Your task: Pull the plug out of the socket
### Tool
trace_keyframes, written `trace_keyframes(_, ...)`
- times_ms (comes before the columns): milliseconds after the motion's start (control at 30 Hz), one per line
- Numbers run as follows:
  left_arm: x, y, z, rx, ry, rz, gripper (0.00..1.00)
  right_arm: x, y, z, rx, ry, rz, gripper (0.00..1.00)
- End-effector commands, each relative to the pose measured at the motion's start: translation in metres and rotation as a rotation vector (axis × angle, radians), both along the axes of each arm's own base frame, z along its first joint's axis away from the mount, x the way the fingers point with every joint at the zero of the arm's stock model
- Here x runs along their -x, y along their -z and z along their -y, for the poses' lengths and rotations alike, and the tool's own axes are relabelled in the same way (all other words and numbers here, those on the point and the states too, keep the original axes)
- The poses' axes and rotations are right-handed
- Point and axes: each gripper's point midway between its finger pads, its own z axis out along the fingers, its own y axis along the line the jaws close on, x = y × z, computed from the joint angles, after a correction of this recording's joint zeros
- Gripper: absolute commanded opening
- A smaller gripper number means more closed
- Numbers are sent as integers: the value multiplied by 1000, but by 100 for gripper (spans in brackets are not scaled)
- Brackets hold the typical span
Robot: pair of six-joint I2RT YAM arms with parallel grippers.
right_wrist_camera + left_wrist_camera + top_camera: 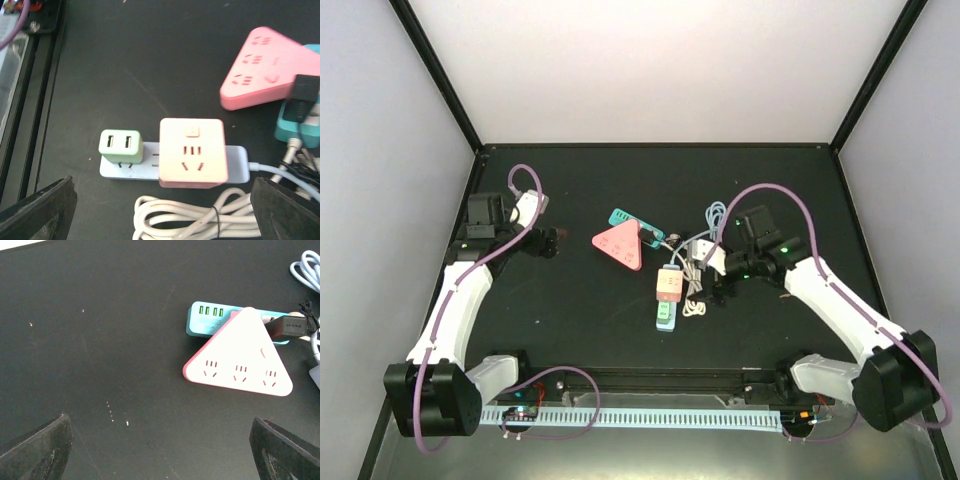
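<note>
The pink cube adapter (668, 284) (192, 152) stands clear on its side toward the green plug, and the right gripper will next go down and to the left in the top view around it.
A pale blue power strip (238, 164) (664, 324) lies flat on the black table. A green two-port USB plug (120, 146) (664, 313) sits in its near end, and a pink cube socket adapter (192, 152) (668, 284) is plugged in beside it. My right gripper (162, 202) (703, 276) hovers open just to the right of the strip, touching nothing. My left gripper (159, 440) (548, 243) is open over bare table, well left of the pink triangular socket (240, 357) (622, 245).
A teal USB strip (207, 320) (628, 219) lies partly under the triangular socket, with a black plug (290, 326) (305, 90) in it. A coiled white cable (200, 215) (696, 305) lies close by the blue strip. A metal rail (650, 415) runs along the near edge.
</note>
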Motion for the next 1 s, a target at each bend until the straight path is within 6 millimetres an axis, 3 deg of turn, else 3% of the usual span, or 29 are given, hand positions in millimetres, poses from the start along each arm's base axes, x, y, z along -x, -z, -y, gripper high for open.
trace_keyframes(0,2,-13,10,30,35,44,99,4,26,-8,113,-61,8,96)
trace_keyframes(233,13,-16,15,20,77,62,99,0,55,-18,214,-67,23,93)
trace_keyframes(533,22,-21,26,23,139,72,99,-18,67,-22,255,-23,67,91)
trace_keyframes(967,32,-25,34,20,194,74,99,-29,88,-33,267,-49,39,82)
